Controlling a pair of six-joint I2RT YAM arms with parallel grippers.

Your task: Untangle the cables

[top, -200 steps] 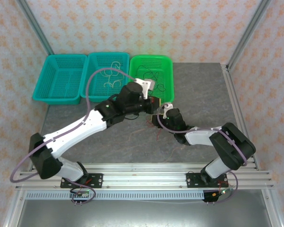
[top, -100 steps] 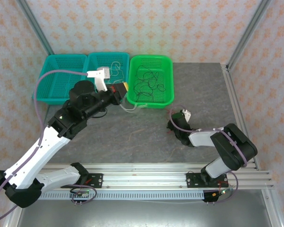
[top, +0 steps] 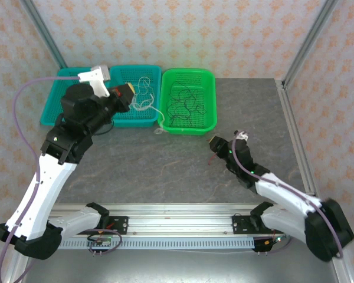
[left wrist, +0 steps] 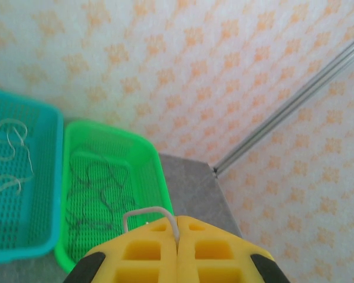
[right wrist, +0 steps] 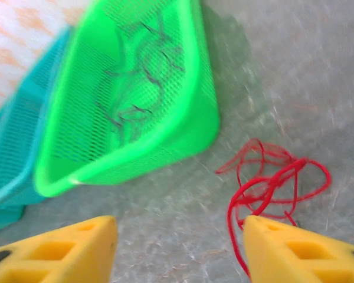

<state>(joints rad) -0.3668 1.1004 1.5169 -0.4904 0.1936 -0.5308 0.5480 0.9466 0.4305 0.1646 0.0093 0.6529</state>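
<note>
The far part of the middle teal basket lies outward of my left gripper. My left gripper will next move outward over that part and release the white cable.
My left gripper point(top: 127, 93) hangs above the middle teal basket point(top: 135, 122), shut on a white cable point(left wrist: 143, 210). That white cable point(top: 156, 113) trails down to the table by the green basket's near left corner. Black cables point(top: 186, 101) lie in the green basket point(top: 187, 72), and more white cables point(top: 143, 84) lie in the middle teal one. My right gripper point(right wrist: 177, 247) stands open low over the table. A curly red cable point(right wrist: 270, 177) lies on the table against its right finger point(right wrist: 301, 250), not gripped.
A second teal basket point(top: 53, 112) stands at the far left. All three baskets line the table's back edge. Metal frame posts point(top: 307, 41) rise at the back corners. Grey tabletop point(top: 165, 171) lies between the two arms.
My left arm has swung from the table's centre up and to the left, carrying the white cable over the teal basket. The right gripper has opened and drawn back to the right.
</note>
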